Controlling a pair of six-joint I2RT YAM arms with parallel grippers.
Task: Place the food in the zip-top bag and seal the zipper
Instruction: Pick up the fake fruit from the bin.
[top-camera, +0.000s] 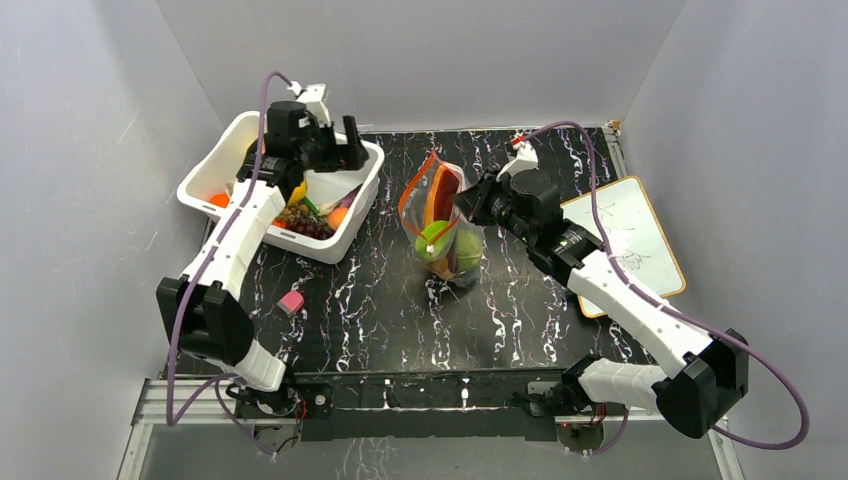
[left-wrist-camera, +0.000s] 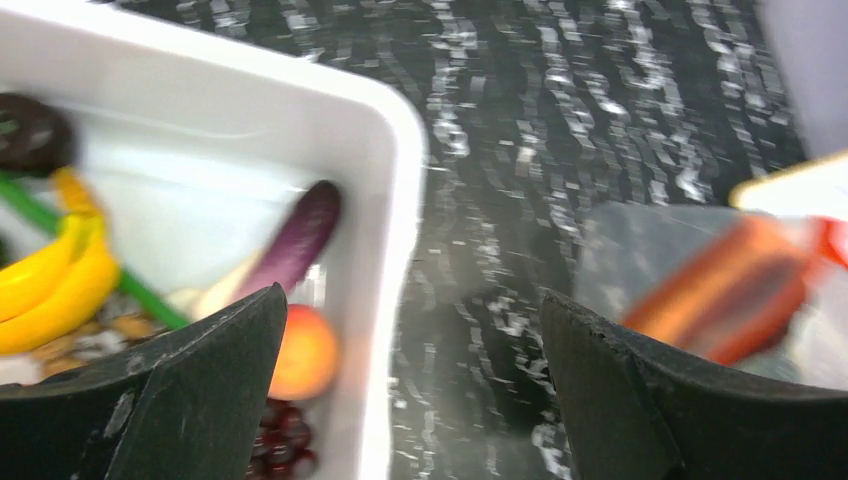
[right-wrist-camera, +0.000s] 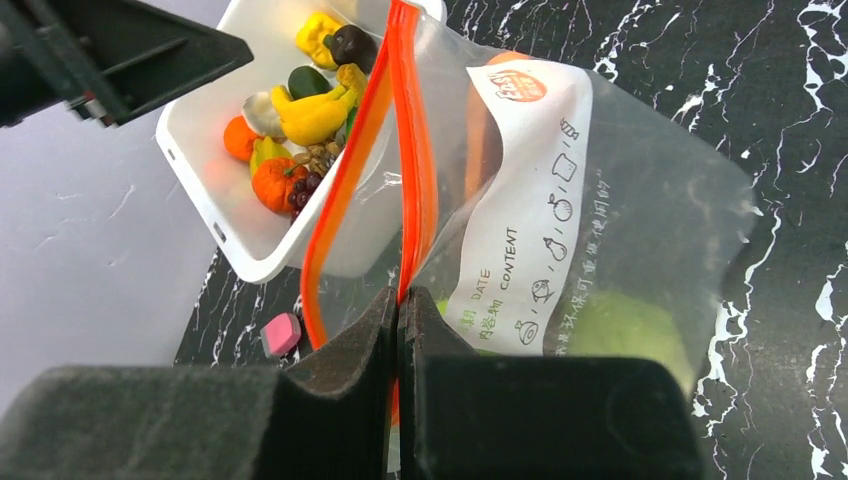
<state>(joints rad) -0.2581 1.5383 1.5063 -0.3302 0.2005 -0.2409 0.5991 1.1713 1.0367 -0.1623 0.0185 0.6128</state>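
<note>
The top of the dark round vegetable is uncovered, so next I will move my left gripper to the left in the top view and lower it into the bin (left-wrist-camera: 400, 170) onto the vegetable.
The clear zip-top bag (top-camera: 445, 225) stands mid-table with its mouth open and pale-green and orange food inside. My right gripper (right-wrist-camera: 398, 305) is shut on one side of the red-orange zipper (right-wrist-camera: 415, 170) and holds the bag (right-wrist-camera: 610, 230) up. My left gripper (left-wrist-camera: 410, 330) is open and empty, above the right rim of the white bin (left-wrist-camera: 400, 170); it also shows in the top view (top-camera: 335, 140). In the bin lie a purple eggplant (left-wrist-camera: 300, 240), a yellow banana (left-wrist-camera: 60, 280), an orange fruit (left-wrist-camera: 305, 350) and dark grapes (left-wrist-camera: 285, 440).
The white bin (top-camera: 215, 170) stands at the back left. A small pink eraser (top-camera: 291, 301) lies on the black marbled mat. A whiteboard (top-camera: 625, 240) lies at the right, under the right arm. Grey walls close in on three sides.
</note>
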